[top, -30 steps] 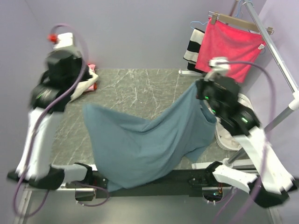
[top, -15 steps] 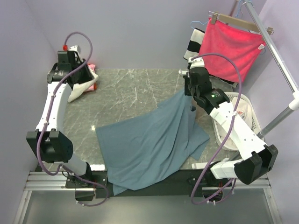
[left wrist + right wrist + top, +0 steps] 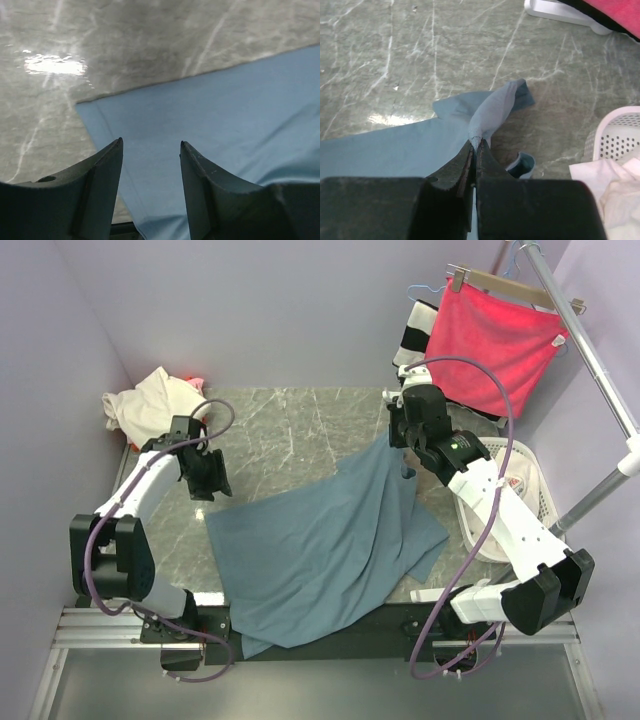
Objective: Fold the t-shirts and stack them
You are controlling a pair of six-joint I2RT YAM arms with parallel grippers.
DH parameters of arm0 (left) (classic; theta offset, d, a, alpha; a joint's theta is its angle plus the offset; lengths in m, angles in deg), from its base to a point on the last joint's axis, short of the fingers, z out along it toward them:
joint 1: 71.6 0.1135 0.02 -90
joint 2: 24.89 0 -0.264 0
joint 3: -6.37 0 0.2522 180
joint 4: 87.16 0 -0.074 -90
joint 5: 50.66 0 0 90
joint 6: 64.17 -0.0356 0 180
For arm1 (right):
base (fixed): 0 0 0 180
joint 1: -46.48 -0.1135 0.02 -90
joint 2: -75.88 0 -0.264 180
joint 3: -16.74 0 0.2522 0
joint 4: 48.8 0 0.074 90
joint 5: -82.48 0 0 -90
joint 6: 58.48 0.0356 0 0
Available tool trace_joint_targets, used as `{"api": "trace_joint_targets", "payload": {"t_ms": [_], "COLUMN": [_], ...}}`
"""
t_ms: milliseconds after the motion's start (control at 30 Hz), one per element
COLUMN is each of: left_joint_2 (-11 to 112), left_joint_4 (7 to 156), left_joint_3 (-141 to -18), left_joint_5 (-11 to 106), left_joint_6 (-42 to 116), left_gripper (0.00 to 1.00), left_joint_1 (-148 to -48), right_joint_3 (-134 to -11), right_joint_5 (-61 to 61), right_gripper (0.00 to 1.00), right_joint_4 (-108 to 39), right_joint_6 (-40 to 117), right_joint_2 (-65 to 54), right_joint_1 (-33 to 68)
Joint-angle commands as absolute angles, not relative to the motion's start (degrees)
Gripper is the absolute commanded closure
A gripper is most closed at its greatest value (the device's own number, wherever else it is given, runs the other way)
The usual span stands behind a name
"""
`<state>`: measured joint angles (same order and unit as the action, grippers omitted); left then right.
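My left gripper is open and next needs to go down onto the blue-grey t-shirt's far corner nearest the cream t-shirt, because that corner lies flat while my right gripper holds another.
A blue-grey t-shirt point(image 3: 320, 555) lies spread over the table's middle, and its near edge hangs over the front. My right gripper point(image 3: 402, 448) is shut on a bunched corner of it at the back right, which it holds up off the table; the wrist view shows the pinch at the right gripper point(image 3: 476, 142) on the blue-grey t-shirt point(image 3: 395, 145). My left gripper point(image 3: 213, 490) hovers by the shirt's back left corner. In its wrist view the left gripper point(image 3: 151, 145) is open over the blue-grey t-shirt point(image 3: 225, 110), holding nothing. A cream t-shirt point(image 3: 150, 405) lies heaped at the back left with a bit of pink cloth point(image 3: 196, 383) behind it.
A white perforated basket point(image 3: 528, 462) with pale clothes stands at the right edge. Behind it a rack carries a bright red towel point(image 3: 495, 340) on a hanger and a striped cloth point(image 3: 415, 335). The rack's white foot point(image 3: 560, 12) rests on the table's back right.
The shirt's left side has dropped flat onto the table. My left arm came almost straight down to the shirt's left corner and its jaws opened. The right gripper keeps its hold.
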<state>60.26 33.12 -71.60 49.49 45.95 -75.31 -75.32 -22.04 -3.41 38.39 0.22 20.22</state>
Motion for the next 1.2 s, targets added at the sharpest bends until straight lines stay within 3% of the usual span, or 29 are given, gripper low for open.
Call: {"api": "trace_joint_targets", "payload": {"t_ms": [0, 300, 933, 1000, 1033, 1167], "left_joint_2": [61.76, 71.87, 78.91, 79.79, 80.14, 81.72], "left_joint_4": [34.68, 35.3, 35.66, 35.66, 35.66, 35.83], "left_joint_3": [-72.25, -73.4, -69.44, -69.36, -69.27, -69.27], "left_joint_5": [42.51, 36.62, 35.29, 35.91, 36.52, 37.23], "left_joint_6": [47.89, 47.28, 44.55, 44.38, 44.29, 44.29], "left_gripper": [0.45, 0.47, 0.47, 0.52, 0.65, 0.97], "left_joint_1": [-75.73, -78.11, -81.27, -81.8, -82.23, -82.94], "right_joint_3": [-74.89, -74.54, -74.54, -74.54, -74.45, -74.28], "right_joint_5": [-19.48, -18.42, -16.04, -16.04, -16.04, -16.31], "right_gripper": [1.0, 1.0, 1.0, 1.0, 1.0, 1.0], "right_joint_4": [-6.83, -6.39, -5.51, -5.42, -5.51, -5.51], "right_joint_6": [38.99, 39.08, 39.52, 39.43, 39.52, 39.34], "right_joint_2": [0.56, -0.23, -0.59, -0.5, -0.32, -0.32], "right_joint_1": [20.46, 20.64, 22.31, 22.4, 22.4, 22.66]}}
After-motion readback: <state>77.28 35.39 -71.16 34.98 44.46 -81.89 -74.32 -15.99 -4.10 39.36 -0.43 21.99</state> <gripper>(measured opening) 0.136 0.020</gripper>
